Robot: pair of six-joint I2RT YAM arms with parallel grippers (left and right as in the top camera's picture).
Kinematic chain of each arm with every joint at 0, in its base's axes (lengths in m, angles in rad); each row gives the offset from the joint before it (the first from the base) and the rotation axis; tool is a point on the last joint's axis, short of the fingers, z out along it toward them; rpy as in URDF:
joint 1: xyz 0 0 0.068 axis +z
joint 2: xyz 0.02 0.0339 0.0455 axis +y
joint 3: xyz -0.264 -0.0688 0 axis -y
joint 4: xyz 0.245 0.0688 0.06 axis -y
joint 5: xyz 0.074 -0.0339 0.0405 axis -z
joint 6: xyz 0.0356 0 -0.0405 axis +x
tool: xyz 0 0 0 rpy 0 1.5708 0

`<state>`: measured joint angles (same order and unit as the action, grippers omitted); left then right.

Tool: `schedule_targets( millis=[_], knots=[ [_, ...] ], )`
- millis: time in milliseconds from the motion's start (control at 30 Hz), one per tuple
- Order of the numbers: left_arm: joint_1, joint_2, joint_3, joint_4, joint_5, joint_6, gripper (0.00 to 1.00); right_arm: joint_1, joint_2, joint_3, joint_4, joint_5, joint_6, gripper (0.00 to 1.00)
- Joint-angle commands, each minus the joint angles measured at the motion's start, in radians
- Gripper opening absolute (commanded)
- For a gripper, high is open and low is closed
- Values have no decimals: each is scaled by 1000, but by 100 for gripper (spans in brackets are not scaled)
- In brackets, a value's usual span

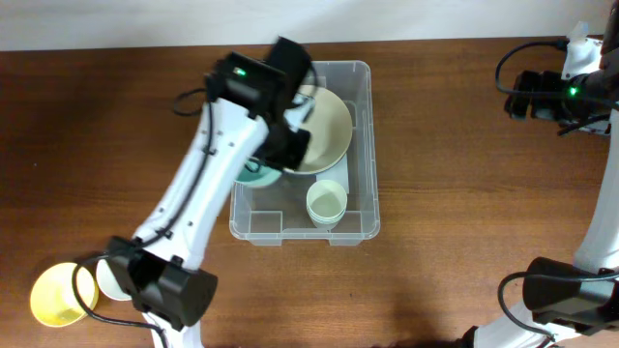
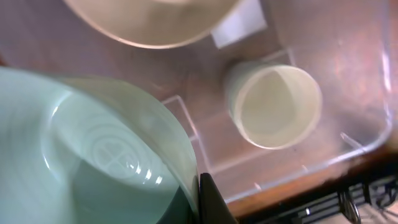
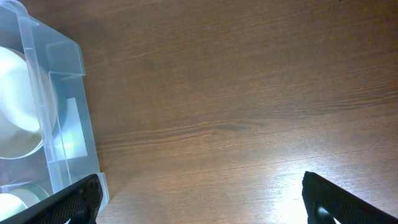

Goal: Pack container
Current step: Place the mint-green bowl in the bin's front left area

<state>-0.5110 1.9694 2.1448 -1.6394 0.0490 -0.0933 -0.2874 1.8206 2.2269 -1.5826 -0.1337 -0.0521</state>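
Note:
The mint-green bowl will next go back and down into the container [image 1: 370, 145] beside the pale green cup, where my left gripper will let go of the bowl's rim, because the container's bare bottom shows there.
The clear plastic container [image 1: 370, 145] stands mid-table. Inside it lie a large cream bowl [image 1: 329, 126] at the far end and a pale green cup [image 1: 327, 203] near the front. My left gripper [image 1: 280, 145] reaches into the container's left side and is shut on the rim of a mint-green bowl [image 1: 253, 176]. In the left wrist view the mint-green bowl [image 2: 93, 155] fills the left, my gripper [image 2: 198, 196] pinches its rim, and the cup [image 2: 273, 106], the cream bowl [image 2: 155, 18] and the container wall [image 2: 373, 93] show beyond. My right gripper [image 1: 517, 97] is open and empty at the far right.
A yellow bowl [image 1: 56, 295] and a white cup [image 1: 108, 280] sit on the table at the front left, next to the left arm's base. The right wrist view shows my open right gripper [image 3: 202, 199] over bare wood, with the container's corner [image 3: 62, 56] at the left.

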Motion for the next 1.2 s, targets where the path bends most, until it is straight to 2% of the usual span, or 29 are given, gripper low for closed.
schedule_targets(
  millis=[0,400,567,600,633,667,733,1000,1167],
  knots=[
    [-39,-15,-28,0,-18,0,1,-1,9,-2,0,-14,8,98],
    [-59,-15,-325,142,7,-14,1,-1,9,-2,-1,-14,8,98],
    [-59,-15,-361,167,19,-14,1,-1,9,-2,-1,-14,8,98],
    [-59,-15,-361,168,19,-14,5,-1,9,-2,-1,-14,8,98],
    [-59,-15,-361,170,19,-14,20,-1,9,-2,-1,-14,8,98],
    [-59,-15,-361,171,19,-14,29,-1,9,-2,-1,-14,8,98],
    [-58,-15,-361,171,19,-14,36,-1,9,-2,-1,-14,8,98],
    [-34,-51,-264,123,-22,-14,39,-1,9,-2,-1,-14,8,98],
    [63,-163,-140,79,-76,-34,38,-1,9,-2,-1,-14,8,98]
  ],
)
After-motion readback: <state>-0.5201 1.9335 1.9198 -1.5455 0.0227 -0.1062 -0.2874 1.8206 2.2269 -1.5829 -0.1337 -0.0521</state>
